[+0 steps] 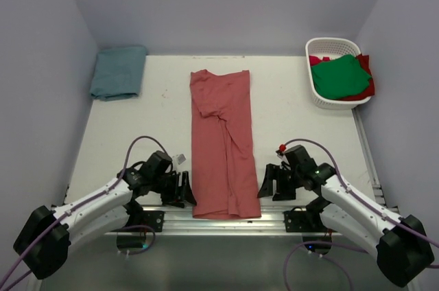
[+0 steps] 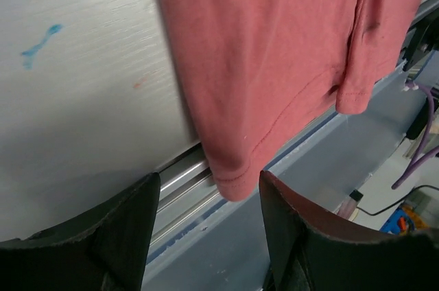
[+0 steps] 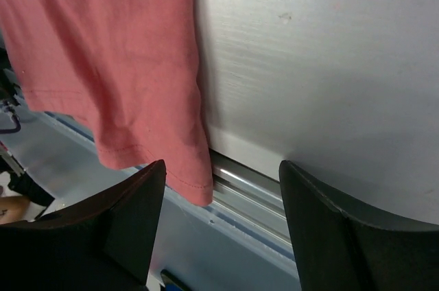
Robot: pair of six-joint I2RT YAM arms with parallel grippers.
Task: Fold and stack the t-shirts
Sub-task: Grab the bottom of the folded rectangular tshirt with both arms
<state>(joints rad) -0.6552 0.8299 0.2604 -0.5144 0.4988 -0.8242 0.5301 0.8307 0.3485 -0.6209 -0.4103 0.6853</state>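
The t-shirt hem's drooping corner (image 1: 256,214) (image 3: 201,193) is closer to one finger, so the robot's right gripper should go toward the left in the top view and slightly back onto that corner next.
A faded brick-red t-shirt (image 1: 223,147) lies folded into a long strip down the middle of the table, its hem drooping over the near edge. My left gripper (image 1: 184,189) is open at the hem's left corner (image 2: 233,178), which hangs between its fingers (image 2: 130,226) untouched. On the other side my right gripper (image 1: 269,182) stands open too, with the hem's right corner (image 3: 195,184) just inside its left finger (image 3: 134,215). A teal-blue t-shirt (image 1: 119,71) lies folded at the back left. Green (image 1: 339,75) and brighter red (image 1: 363,92) t-shirts fill the basket.
The white slotted basket (image 1: 322,47) stands at the back right corner. A metal rail (image 2: 182,188) runs along the table's near edge below the hem. Grey walls close in the table on three sides. Purple cables (image 1: 140,141) loop off both arms.
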